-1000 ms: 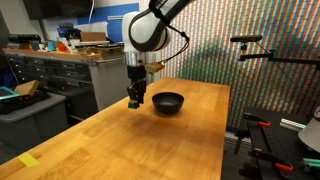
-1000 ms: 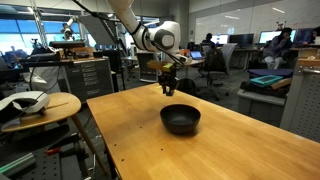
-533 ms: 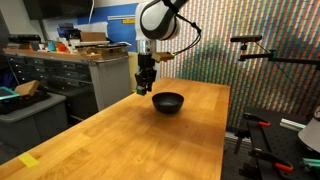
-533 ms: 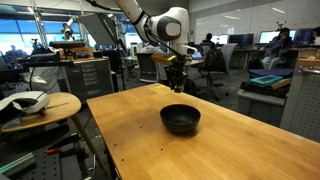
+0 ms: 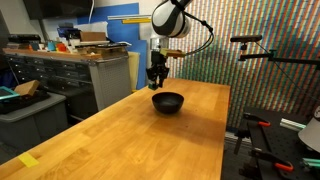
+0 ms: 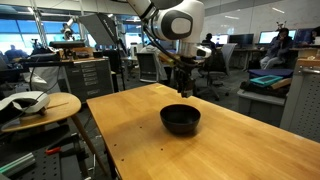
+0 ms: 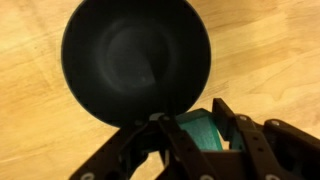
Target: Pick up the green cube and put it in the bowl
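I should next move the green cube (image 7: 203, 132) from outside the bowl's rim over its empty inside, lower it and open.
The round black bowl (image 5: 168, 102) sits on the wooden table (image 5: 120, 140); it also shows in the other exterior view (image 6: 181, 119) and fills the top of the wrist view (image 7: 136, 60). My gripper (image 5: 158, 83) hangs in the air just above the bowl's edge, seen also in the other exterior view (image 6: 185, 92). In the wrist view my gripper (image 7: 197, 130) is shut on the green cube (image 7: 203, 132), held between the two fingers next to the bowl's rim. The bowl's inside looks empty.
A flat yellow tape patch (image 5: 28, 160) lies near the table's front corner. Grey cabinets (image 5: 70, 75) stand behind the table. A round side table (image 6: 35, 105) with a white object stands beside it.
My gripper has risen and moved sideways with the green cube, from beside the bowl to just above its edge. The bowl has not moved.
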`<state>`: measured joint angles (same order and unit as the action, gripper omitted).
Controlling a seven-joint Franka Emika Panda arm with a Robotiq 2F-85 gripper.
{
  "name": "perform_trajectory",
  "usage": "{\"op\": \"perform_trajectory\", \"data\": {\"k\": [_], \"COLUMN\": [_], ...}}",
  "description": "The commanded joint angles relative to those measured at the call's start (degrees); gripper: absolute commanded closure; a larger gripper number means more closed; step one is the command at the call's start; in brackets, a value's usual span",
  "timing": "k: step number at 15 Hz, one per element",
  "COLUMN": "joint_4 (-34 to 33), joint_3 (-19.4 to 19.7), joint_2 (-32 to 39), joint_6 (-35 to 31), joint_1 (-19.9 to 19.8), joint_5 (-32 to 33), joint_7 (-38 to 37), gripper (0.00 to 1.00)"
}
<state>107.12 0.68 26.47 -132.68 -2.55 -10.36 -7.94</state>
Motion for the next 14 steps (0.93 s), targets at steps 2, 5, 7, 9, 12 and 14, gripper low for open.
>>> {"op": "perform_trajectory", "data": {"k": [2, 5, 7, 9, 12, 14], "joint_4": [1.1, 0.4, -0.3, -1.2, -3.0, -4.1], "joint_3": [0.7, 1.4, 1.8, 1.9, 1.9, 2.1], "joint_2": [-0.8, 0.4, 1.6, 3.0, 5.6, 7.2], "joint_6": [1.4, 2.2, 2.7, 3.3, 4.9, 6.0], "joint_1": [-2.4, -3.1, -3.3, -3.5, -3.9, -3.9], "joint_5": [-5.1, -6.7, -7.0, -7.3, -8.0, -8.0], "joint_7": [-2.6, -4.6, -6.0, -6.8, -7.7, -8.5], "gripper": [0.82, 0.82, 0.82, 0.82, 0.82, 0.82]}}
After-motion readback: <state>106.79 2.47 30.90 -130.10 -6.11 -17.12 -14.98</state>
